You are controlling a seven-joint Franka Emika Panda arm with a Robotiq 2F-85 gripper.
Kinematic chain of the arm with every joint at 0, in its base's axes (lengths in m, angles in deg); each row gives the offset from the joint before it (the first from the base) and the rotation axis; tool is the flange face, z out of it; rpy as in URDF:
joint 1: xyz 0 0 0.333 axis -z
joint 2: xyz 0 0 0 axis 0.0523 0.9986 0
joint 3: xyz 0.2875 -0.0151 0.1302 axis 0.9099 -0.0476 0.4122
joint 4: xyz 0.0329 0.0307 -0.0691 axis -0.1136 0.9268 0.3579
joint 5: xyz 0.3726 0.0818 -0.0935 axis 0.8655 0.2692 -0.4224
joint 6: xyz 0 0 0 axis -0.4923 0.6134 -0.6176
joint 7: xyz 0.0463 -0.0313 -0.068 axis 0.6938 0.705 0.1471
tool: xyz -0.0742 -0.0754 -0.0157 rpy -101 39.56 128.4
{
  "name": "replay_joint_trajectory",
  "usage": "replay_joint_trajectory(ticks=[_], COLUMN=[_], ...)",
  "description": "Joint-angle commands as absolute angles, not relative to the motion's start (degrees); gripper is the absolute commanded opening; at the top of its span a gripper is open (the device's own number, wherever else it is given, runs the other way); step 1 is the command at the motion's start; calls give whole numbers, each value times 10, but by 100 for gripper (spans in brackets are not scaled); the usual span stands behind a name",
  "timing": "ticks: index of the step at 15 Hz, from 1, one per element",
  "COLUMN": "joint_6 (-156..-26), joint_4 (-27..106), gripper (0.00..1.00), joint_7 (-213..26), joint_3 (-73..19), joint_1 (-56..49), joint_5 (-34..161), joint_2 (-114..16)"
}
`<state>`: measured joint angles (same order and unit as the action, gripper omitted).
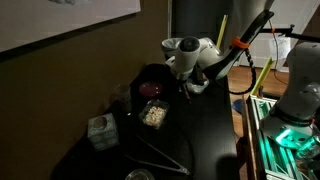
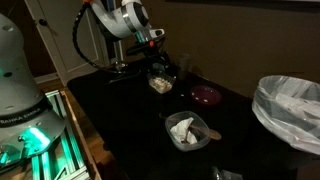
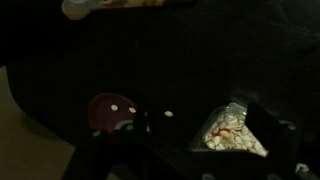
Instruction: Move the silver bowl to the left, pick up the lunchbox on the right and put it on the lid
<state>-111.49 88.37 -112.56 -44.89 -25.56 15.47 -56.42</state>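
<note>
The gripper swings from the tray (image 2: 160, 83) toward the clear, cloth-filled tub next and down onto the tub's rim facing the lid, because that thin side of the tub stands free.
My gripper (image 1: 188, 88) (image 2: 160, 62) hovers over the back of the dark table, and its dark fingers (image 3: 195, 150) look spread apart and empty. Below it in the wrist view lie a round dark-red lid (image 3: 108, 112) and a square tray of light crumbly food (image 3: 232, 130). Both exterior views show that lid (image 1: 150, 90) (image 2: 207, 95) and tray (image 1: 153, 113) (image 2: 160, 83). The pale whitish lunchbox (image 1: 100, 130) (image 2: 187, 130) sits nearer the table's front, away from the gripper. I can just make out the silver bowl near the metal tongs in the dim light.
A clear cup (image 1: 120, 97) stands beside the lid. Metal tongs (image 1: 150, 155) lie at the table's front. A bin lined with a white bag (image 2: 290, 110) stands past one table end. My own base with green lights (image 2: 25, 110) stands beside the table.
</note>
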Motion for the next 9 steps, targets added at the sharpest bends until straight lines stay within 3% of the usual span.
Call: replay_joint_trajectory(ticks=[1,2,9], joint_6=[-1121,-1115,-1095], joint_4=[850,844,824], gripper=[100,100,100], joint_7=[-1137,-1136,-1151], joint_3=[-475,-420,-424], joint_1=[-218,-138,-12], joint_5=[207,211,299], joint_2=[-525,-522,-476])
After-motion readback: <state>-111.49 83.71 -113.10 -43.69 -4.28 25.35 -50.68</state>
